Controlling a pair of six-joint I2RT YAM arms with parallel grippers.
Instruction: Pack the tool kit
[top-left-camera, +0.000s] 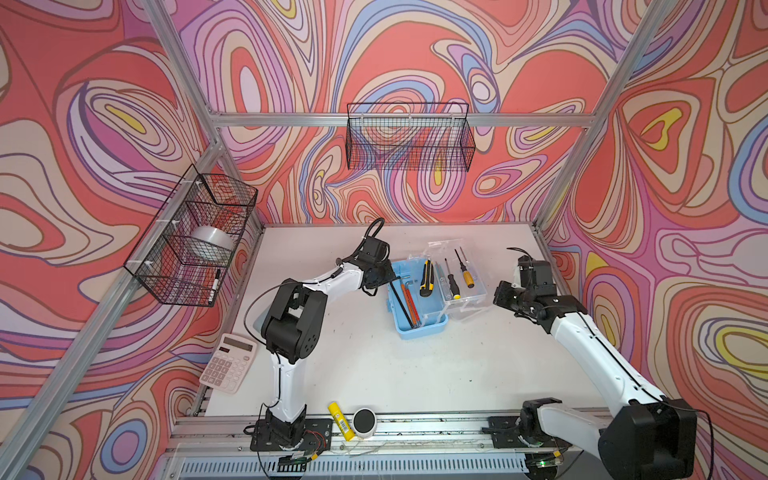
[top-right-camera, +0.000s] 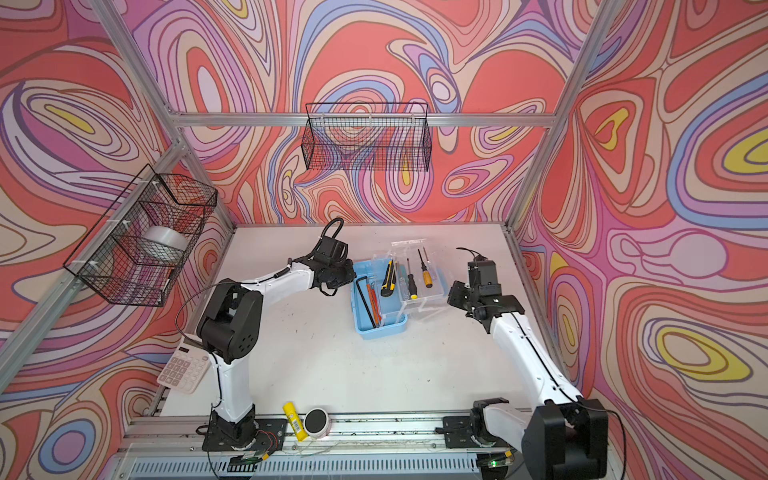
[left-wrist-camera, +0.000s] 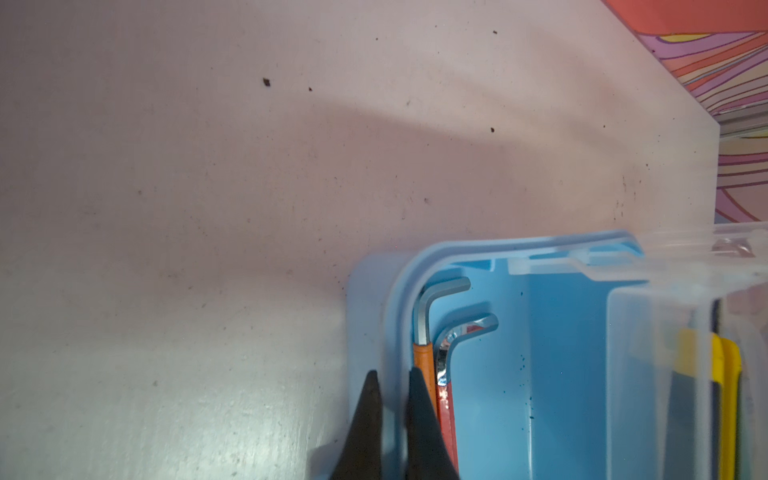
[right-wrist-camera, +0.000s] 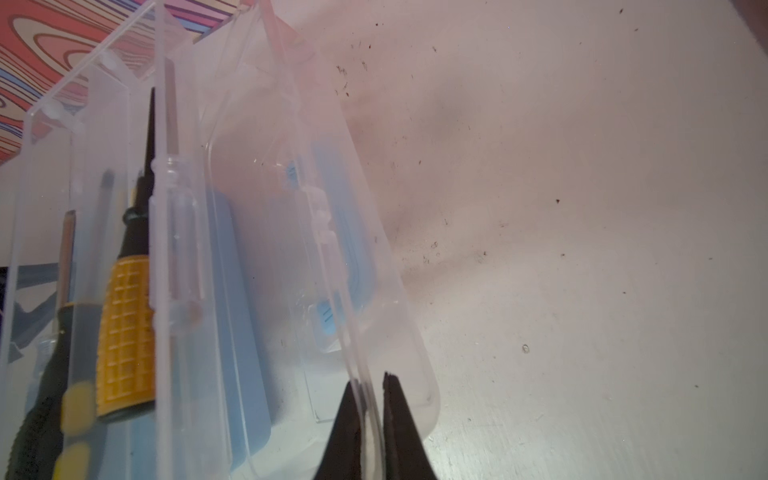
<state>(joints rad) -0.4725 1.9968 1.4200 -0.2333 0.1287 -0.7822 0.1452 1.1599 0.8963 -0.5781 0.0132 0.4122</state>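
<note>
The lid hangs open, so my right gripper will next swing up and toward the blue case (top-left-camera: 430, 305) (right-wrist-camera: 237, 336) between it and my left gripper and let go of the lid's rim.
The tool kit's light-blue case (top-left-camera: 420, 326) (top-right-camera: 381, 330) lies open on the white table in both top views. Hex keys (top-left-camera: 405, 303) (left-wrist-camera: 423, 316) lie along its left side. A yellow-and-black utility knife (top-left-camera: 426, 277) and screwdrivers (top-left-camera: 467, 274) (right-wrist-camera: 124, 332) rest in a clear tray. The clear lid (top-left-camera: 469, 305) (right-wrist-camera: 374, 270) hangs open to the right. My left gripper (top-left-camera: 388, 279) (left-wrist-camera: 392, 374) is shut on the case's blue left wall, one finger inside and one outside. My right gripper (top-left-camera: 497, 296) (right-wrist-camera: 372, 380) is shut on the lid's clear rim.
A pale pink calculator (top-left-camera: 227, 368) lies at the table's left front. A yellow glue stick (top-left-camera: 340, 419) and a round black-topped puck (top-left-camera: 364, 422) sit on the front rail. Wire baskets hang on the back wall (top-left-camera: 409, 137) and the left wall (top-left-camera: 195, 237), the latter holding a white bowl.
</note>
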